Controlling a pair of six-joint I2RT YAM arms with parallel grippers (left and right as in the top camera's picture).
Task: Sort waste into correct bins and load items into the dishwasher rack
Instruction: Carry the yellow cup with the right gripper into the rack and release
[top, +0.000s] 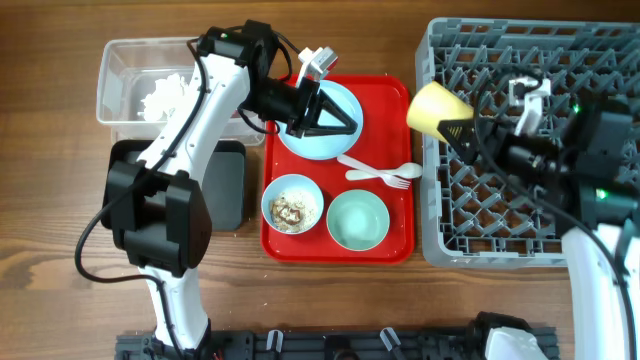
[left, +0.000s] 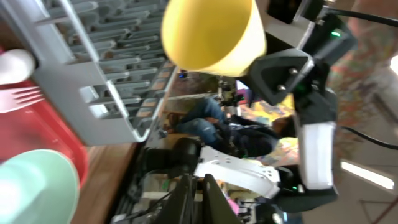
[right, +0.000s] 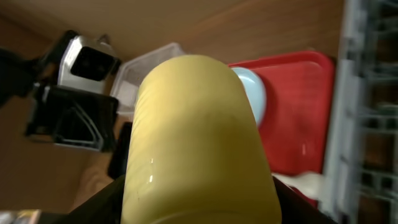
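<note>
The near corner by the empty bowl is free. I will next pull my right gripper back, lower the yellow cup (top: 434, 108) into the rack's near corner (top: 458, 235) and let go.
My right gripper (top: 457, 127) is shut on the small yellow cup (top: 434, 108) and holds it on its side above the left edge of the grey dishwasher rack (top: 530, 235). The cup fills the right wrist view (right: 199, 137). My left gripper (top: 348, 125) is shut and empty, hovering over the light blue plate (top: 312, 138) on the red tray (top: 390, 245). One pale bowl (top: 292, 206) holds food scraps; the other bowl (top: 357, 220) is empty. The white fork and spoon (top: 380, 173) lie beside the plate. Crumpled tissue (top: 165, 95) lies in the clear tub (top: 125, 70).
The black tray (top: 228, 190) sits left of the red tray, partly under my left arm. The left wrist view shows the rack's wall (left: 106, 81), the fork's tines (left: 18, 96) and the empty bowl (left: 34, 186). No red wrapper is in view.
</note>
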